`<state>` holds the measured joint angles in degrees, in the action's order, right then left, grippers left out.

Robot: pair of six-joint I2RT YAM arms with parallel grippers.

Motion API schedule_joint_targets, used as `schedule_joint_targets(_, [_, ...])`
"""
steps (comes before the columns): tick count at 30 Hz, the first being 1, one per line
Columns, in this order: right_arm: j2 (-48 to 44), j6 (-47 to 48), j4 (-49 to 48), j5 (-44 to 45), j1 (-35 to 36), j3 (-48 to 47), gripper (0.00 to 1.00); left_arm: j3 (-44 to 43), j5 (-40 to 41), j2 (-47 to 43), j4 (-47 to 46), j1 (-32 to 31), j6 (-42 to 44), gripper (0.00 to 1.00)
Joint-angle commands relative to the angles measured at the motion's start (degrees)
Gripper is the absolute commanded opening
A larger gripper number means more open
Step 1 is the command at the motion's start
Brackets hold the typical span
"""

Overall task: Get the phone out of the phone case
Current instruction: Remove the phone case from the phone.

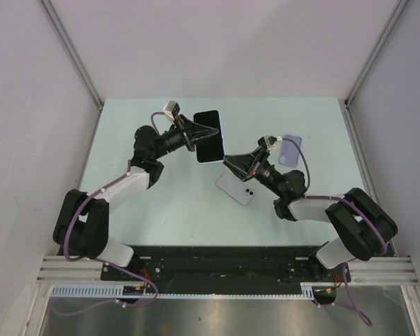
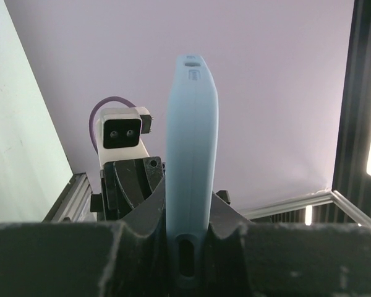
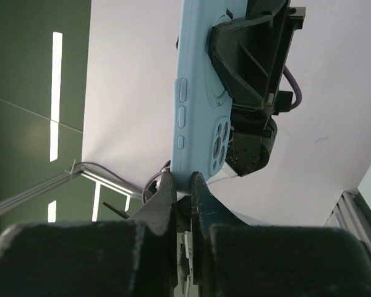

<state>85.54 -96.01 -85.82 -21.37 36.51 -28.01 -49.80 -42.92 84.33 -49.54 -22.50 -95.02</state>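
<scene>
The table's far edge is outward of my left gripper. Next, my left gripper needs to lift the case (image 2: pixel 191 136), carry it outward toward that edge and then let go of the case's middle.
The phone (image 1: pixel 211 148), black screen up, sits in a light blue case and is held above the table. My left gripper (image 1: pixel 211 131) is shut on its middle; in the left wrist view the case (image 2: pixel 191 136) stands edge-on between the jaws of that gripper (image 2: pixel 191 238). My right gripper (image 1: pixel 226 161) is shut on the case's near end. In the right wrist view the case (image 3: pixel 195 93) shows side buttons and camera holes, pinched between the fingers of this gripper (image 3: pixel 184 184). The left gripper (image 3: pixel 250 55) clamps it from the left side.
A white phone (image 1: pixel 236 189) lies back-up on the pale green table (image 1: pixel 140 203) below my right gripper. A lavender phone or case (image 1: pixel 290 150) lies at the right behind the right wrist. White walls and metal posts enclose the table.
</scene>
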Motion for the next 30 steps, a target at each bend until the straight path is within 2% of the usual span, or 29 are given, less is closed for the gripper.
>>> schedule_joint_targets(1, [4.8,0.1,-6.2,1.9,-0.7,-2.7,0.00,-5.0,-2.0,-8.0,-7.9,-2.6,-5.5,0.00])
schedule_joint_targets(7, [9.2,-2.8,-6.3,0.3,-1.0,-8.6,0.00,-9.0,-3.0,-8.1,-5.6,-2.5,-5.0,0.00])
schedule_joint_targets(12, [11.8,-3.3,-6.3,0.0,-0.9,-13.1,0.00,-10.7,-2.6,-6.2,-11.1,-2.5,-9.9,0.00])
schedule_joint_targets(19, [16.1,-4.9,-6.2,-0.3,-1.2,-18.6,0.00,-15.5,-2.2,-5.9,-9.3,-2.5,-11.5,0.00])
schedule_joint_targets(30, [21.6,-6.5,-5.2,2.1,-1.0,-21.6,0.00,-18.2,-1.6,-7.9,-7.1,-2.5,-10.8,0.00])
